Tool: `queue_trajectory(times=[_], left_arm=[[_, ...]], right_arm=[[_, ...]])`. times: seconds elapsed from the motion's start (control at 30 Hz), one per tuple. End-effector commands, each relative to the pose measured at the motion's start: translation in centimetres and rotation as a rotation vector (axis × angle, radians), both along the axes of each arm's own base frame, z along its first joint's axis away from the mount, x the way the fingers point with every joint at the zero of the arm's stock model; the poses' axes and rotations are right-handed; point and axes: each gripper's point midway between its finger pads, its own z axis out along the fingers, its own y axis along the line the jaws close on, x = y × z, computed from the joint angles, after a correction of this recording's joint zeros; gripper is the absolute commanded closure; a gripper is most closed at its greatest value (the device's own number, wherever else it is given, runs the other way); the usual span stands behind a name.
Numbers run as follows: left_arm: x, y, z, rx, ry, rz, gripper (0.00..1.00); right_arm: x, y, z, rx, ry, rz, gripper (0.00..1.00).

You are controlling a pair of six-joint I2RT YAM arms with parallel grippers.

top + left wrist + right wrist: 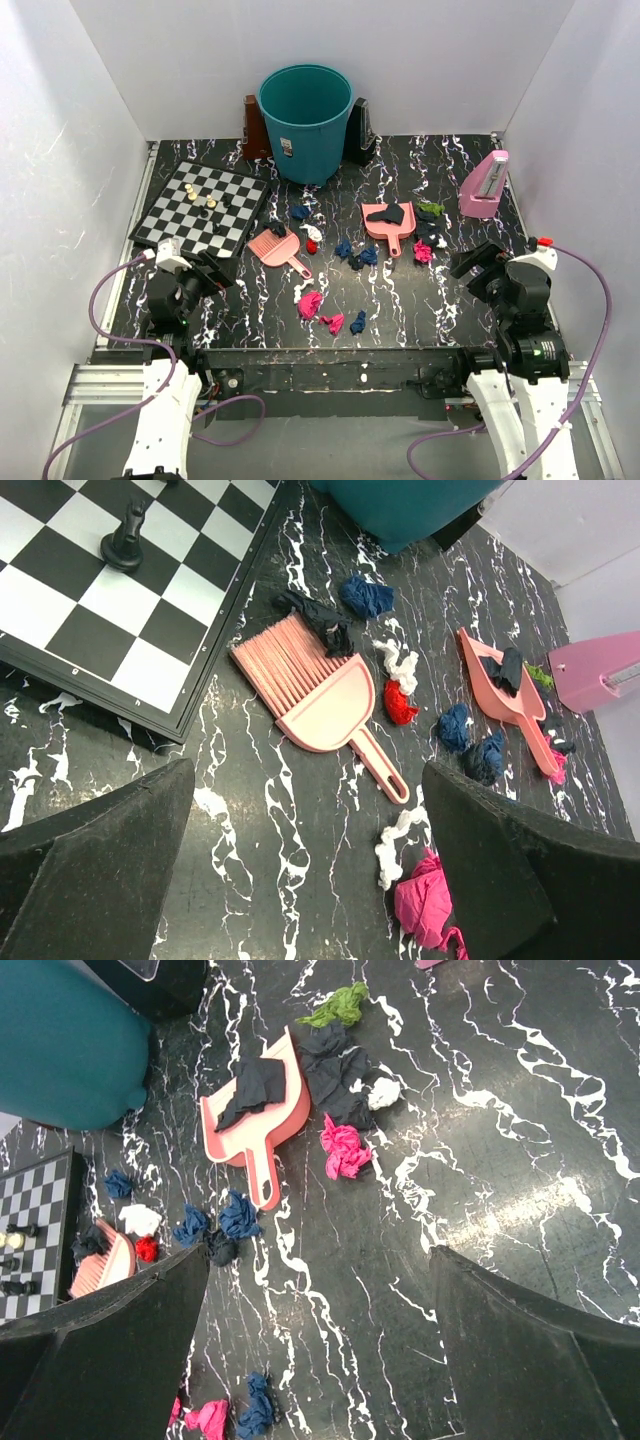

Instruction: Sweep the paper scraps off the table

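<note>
I will next move my right gripper to the left in the top view, turn it and lower it onto the brush's handle, because the handle is much thinner than the brush's head.
Paper scraps lie across the middle of the marbled black table [420, 300]: magenta wads [310, 303], blue wads [357, 322], a red one [311, 246] and a green one [430, 208]. A pink dustpan [390, 225] holds a dark scrap. A pink brush [275, 247] lies to its left. My left gripper [212, 268] is open and empty, hovering near the brush [320, 695], with a magenta wad [425, 900] by its right finger. My right gripper [475, 263] is open and empty, right of the dustpan [255, 1120] and a magenta wad [343, 1148].
A teal bin [305, 120] stands at the back centre between two dark objects. A chessboard [200, 205] with a few pieces lies back left. A pink wedge-shaped object [485, 185] stands back right. White walls close in three sides.
</note>
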Motion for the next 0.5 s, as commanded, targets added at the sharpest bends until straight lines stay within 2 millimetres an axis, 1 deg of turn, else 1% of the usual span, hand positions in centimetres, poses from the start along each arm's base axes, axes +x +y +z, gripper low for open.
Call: queue_trajectory(times=[0.0,0.03,0.1,0.27,0.43,0.47], left_arm=[[0.0,0.5,-0.2,0.001,0.007,0.027,0.02],[0.0,0.7,-0.4,-0.006,0.021,0.046,0.02],[-0.1,1.7,-1.0,-0.014,0.057,0.119,0.02],[-0.2,1.6,-0.7,-0.017,0.031,0.114,0.02],[0.0,1.6,-0.8,-0.022,0.035,0.11,0.02],[0.1,1.4,-0.8,-0.023,0.038,0.101,0.02]], right_arm=[[-0.3,-1.1,0.2,-0.007,-0.031,-0.063,0.02],[-0.5,-1.3,0.3,0.0,-0.044,-0.079,0.02],[-0.5,-1.5,0.2,0.002,-0.065,-0.092,0.02],[-0.3,-0.6,0.0,0.014,-0.113,-0.04,0.02],[1.0,1.7,0.2,-0.007,-0.106,0.115,0.02],[1.7,2.2,-0.3,-0.005,-0.069,0.141,0.02]])
